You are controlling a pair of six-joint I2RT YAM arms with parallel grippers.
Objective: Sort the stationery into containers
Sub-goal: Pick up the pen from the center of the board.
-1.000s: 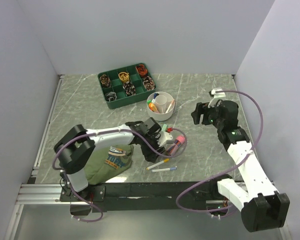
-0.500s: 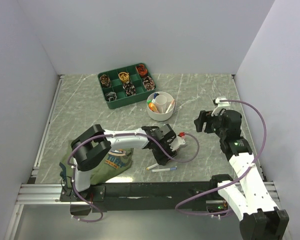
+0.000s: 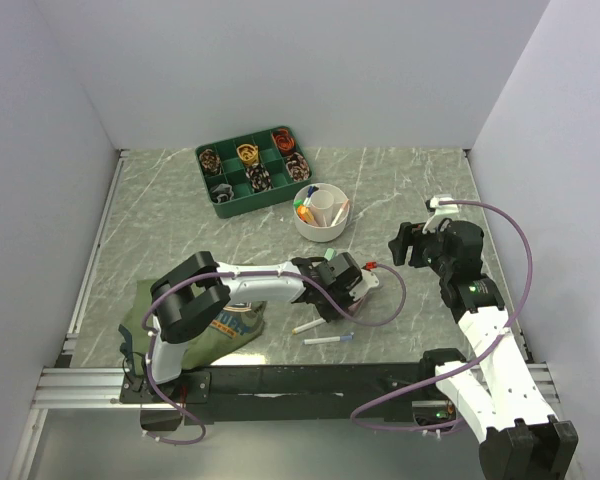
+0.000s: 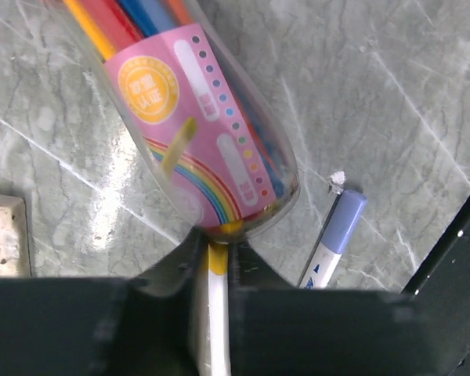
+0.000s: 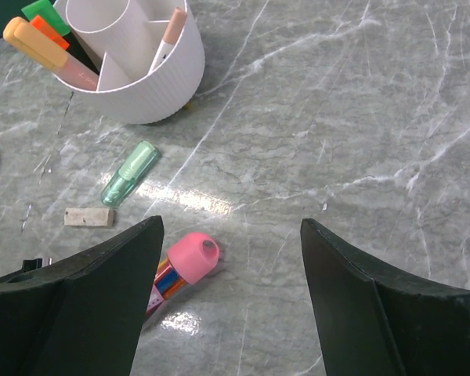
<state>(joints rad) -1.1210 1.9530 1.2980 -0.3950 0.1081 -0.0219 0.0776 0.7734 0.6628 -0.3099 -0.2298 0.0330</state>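
I should raise my left gripper outward, tilting it level, and release the pen into the round white cup (image 3: 323, 212), which stands outward of it and already holds markers.
My left gripper (image 4: 217, 249) is shut on a thin white pen with a yellow tip (image 4: 217, 301) that lies on the marble table. Its fingertips touch the end of a clear tube of coloured pens with a pink label (image 4: 196, 117). A white pen with a blue cap (image 4: 333, 239) lies just to the right. From above, the left gripper (image 3: 327, 303) sits near the table's front, with the blue-capped pen (image 3: 330, 340) beside it. The round white cup (image 3: 323, 212) holds several markers. My right gripper (image 5: 231, 223) hangs open and empty above the tube's pink cap (image 5: 193, 257).
A green highlighter (image 5: 129, 174) and a beige eraser (image 5: 88, 217) lie between the cup's wall (image 5: 160, 94) and the tube. A green compartment tray (image 3: 253, 171) stands at the back. A folded olive shirt (image 3: 205, 335) lies under the left arm.
The left gripper slid right and down onto the table and closed on the yellow-tipped pen. The right arm drew slightly toward the front, still open.
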